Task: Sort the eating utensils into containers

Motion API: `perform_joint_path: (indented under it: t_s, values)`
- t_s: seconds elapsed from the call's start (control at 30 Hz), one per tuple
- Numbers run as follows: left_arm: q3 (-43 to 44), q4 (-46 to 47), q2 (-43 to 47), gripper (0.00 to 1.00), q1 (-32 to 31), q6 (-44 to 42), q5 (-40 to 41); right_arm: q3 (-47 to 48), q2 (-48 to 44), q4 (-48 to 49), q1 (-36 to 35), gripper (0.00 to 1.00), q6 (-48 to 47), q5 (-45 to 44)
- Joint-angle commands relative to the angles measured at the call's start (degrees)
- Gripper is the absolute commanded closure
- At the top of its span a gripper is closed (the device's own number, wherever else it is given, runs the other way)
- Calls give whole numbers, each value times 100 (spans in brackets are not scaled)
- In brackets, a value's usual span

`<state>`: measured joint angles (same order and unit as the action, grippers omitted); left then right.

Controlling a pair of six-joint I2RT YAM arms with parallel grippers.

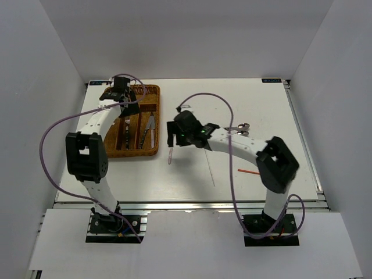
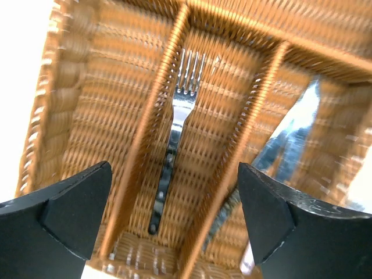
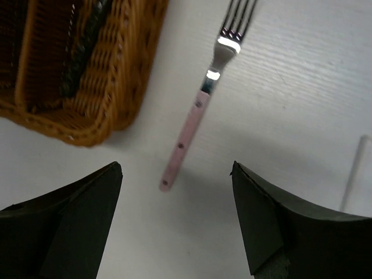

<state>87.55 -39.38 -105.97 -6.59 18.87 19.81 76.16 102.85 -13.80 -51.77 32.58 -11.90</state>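
Next, my left gripper should swing back onto the pink-handled fork's neck, which lies to its right in the top view, leaving my right gripper the fork's handle.
The wicker tray [image 1: 152, 152] lies at the table's left. A dark-handled fork [image 2: 174, 128] lies in one long slot and two knives [image 2: 285, 139] in the slot beside it. My left gripper [image 2: 174, 215] is open and empty above the tray; in the top view it [image 1: 119, 92] is over the tray's far end. A pink-handled fork [image 3: 200, 104] lies on the table right of the tray's corner [image 3: 110, 81]. My right gripper [image 3: 177, 221] is open and empty just above the handle end; it also shows in the top view [image 1: 171, 137]. Two spoons [image 1: 241, 129] lie behind my right arm.
A pale chopstick [image 1: 210, 171] lies on the table near the front middle, also at the right edge of the right wrist view [image 3: 351, 174]. A red chopstick [image 1: 249, 171] lies by the right arm's elbow. Purple cables loop over both arms.
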Motion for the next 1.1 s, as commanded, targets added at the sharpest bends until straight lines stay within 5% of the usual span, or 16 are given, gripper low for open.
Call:
perform_joint_path:
  t_s: [0.0,0.3,0.53,0.63,0.73,0.77,0.9,0.93,1.07]
  values:
    - [-62,-105,1252,2,26,213,145,1101,654,-745,-325,20,441,-865]
    - [-2267,334,3950,2,17,284,269,2252,2044,-1317,-474,42,794,-1631]
    - [-2963,501,4480,2,17,266,93,2992,2907,-1748,-475,43,820,-1692]
    - [-3068,536,4480,2,17,283,-74,2749,2961,-1846,-440,58,987,-1676]
    - [-3121,519,4445,2,17,336,-390,1942,2654,-1242,-369,87,1022,-1298]
    - [-3138,536,4445,2,17,388,-530,1798,2514,-1187,-343,100,1040,-1228]
    - [-3305,816,4489,2,17,599,-1636,1411,1977,-1186,-299,100,927,-1392]
    - [-3436,939,4498,2,17,652,-2430,1341,1802,-1204,-307,100,865,-1463]
    - [-4042,2367,4629,2,-88,1598,-4068,656,425,-609,-351,100,347,-1342]
